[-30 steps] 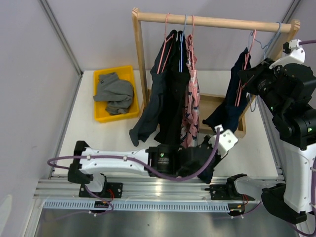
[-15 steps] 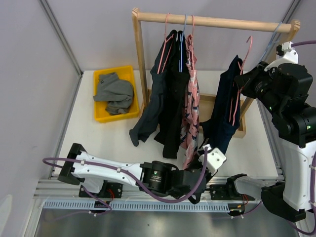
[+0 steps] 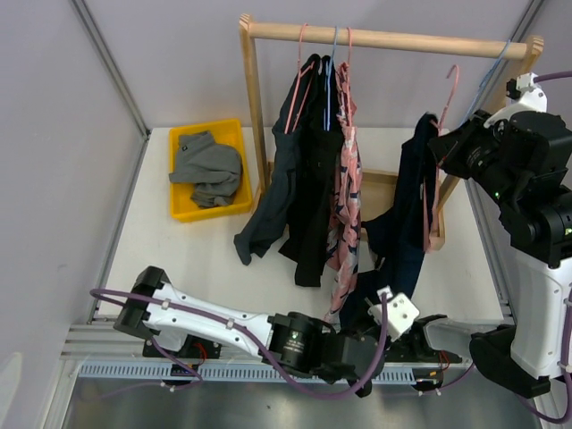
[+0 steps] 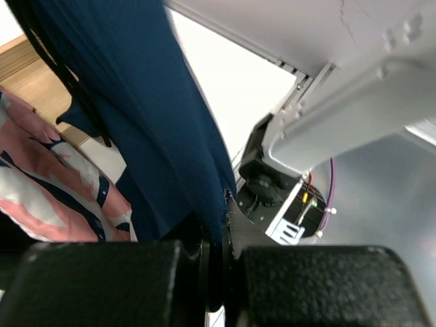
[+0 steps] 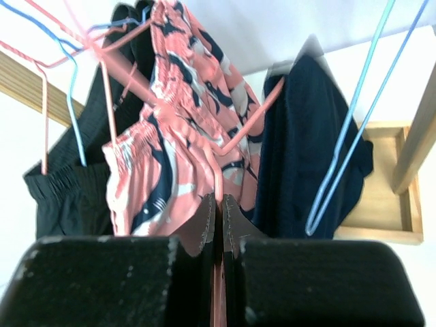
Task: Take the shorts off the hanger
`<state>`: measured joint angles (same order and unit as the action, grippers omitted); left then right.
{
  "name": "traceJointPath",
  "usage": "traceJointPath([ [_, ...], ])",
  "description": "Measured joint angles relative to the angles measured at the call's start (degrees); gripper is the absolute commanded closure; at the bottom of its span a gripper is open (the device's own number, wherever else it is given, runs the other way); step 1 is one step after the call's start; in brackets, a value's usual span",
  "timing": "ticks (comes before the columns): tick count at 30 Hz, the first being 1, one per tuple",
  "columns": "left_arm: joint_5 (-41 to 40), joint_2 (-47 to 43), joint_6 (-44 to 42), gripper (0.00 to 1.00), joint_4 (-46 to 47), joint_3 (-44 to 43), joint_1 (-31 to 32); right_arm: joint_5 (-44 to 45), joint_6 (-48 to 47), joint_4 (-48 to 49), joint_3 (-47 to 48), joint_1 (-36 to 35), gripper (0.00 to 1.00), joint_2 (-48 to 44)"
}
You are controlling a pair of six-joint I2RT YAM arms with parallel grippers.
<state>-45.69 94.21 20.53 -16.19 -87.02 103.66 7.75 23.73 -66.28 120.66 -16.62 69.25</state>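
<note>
I will raise my right gripper next, lower the pink hanger's hook over the bare bar beside the blue hanger and let go of it, because that hook is off the bar, on my side of it, and still has to be hung.
The navy shorts hang stretched from a pink hanger whose hook sits just below the wooden rail. My right gripper is shut on that hanger's wire, with the navy shorts beside it. Low at the table's near edge, my left gripper is shut on the hem of the navy shorts, and the fabric runs down between the jaws. Dark charcoal shorts, black shorts and pink patterned shorts hang on the rail's left part. Grey shorts lie in a yellow bin.
An empty blue hanger hangs near the rack's right post. The rack's wooden base tray lies under the clothes. Grey walls close in the left side and the back.
My left gripper has drawn the navy shorts' hem down towards the near edge, stretching the fabric. The right gripper has tilted the pink hanger, whose hook has come down from the rail.
</note>
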Motion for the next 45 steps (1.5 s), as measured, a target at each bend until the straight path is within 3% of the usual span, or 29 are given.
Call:
traceJointPath([
  [8, -2.1, 4.3, 1.7, 1.0, -6.1, 0.0, 5.7, -0.6, -0.2, 0.4, 0.6, 1.0, 1.0, 1.2],
  [14, -3.0, 4.3, 3.6, 1.0, -8.6, 0.0, 3.8, -1.0, 0.2, 0.1, -0.8, 1.3, 1.0, -0.3],
  [19, 0.1, 4.5, 3.5, 1.0, -10.1, -1.3, -3.8, -1.2, 1.6, 0.0, -2.8, 1.8, 1.0, -5.1],
  [23, 3.5, 7.2, 1.9, 1.0, -10.9, -7.4, -13.3, -2.0, 2.9, -2.5, -2.3, 1.8, 1.0, -9.8],
  [27, 6.6, 12.2, -0.3, 1.0, -11.4, -15.2, -22.6, -2.2, 3.3, -6.1, 4.8, 1.8, 1.0, -11.1],
  [30, 7.1, 14.4, -1.1, 1.0, -12.1, -17.8, -24.8, -1.6, 3.0, -6.7, 8.6, 1.3, 1.0, -10.6],
  [34, 7.2, 13.2, -0.8, 1.0, -12.2, -14.5, -20.7, 0.1, 1.6, -6.1, 12.2, 0.9, 1.0, -6.6],
  [40, 5.4, 7.4, 3.8, 1.0, -15.0, -5.1, -7.1, 1.1, -1.1, -1.5, 15.8, 1.5, 1.0, 5.9],
  [45, 2.9, 1.3, 10.2, 1.0, -19.5, -0.1, 2.7, -3.4, -1.2, 2.2, 22.1, 9.2, 1.0, 18.7],
])
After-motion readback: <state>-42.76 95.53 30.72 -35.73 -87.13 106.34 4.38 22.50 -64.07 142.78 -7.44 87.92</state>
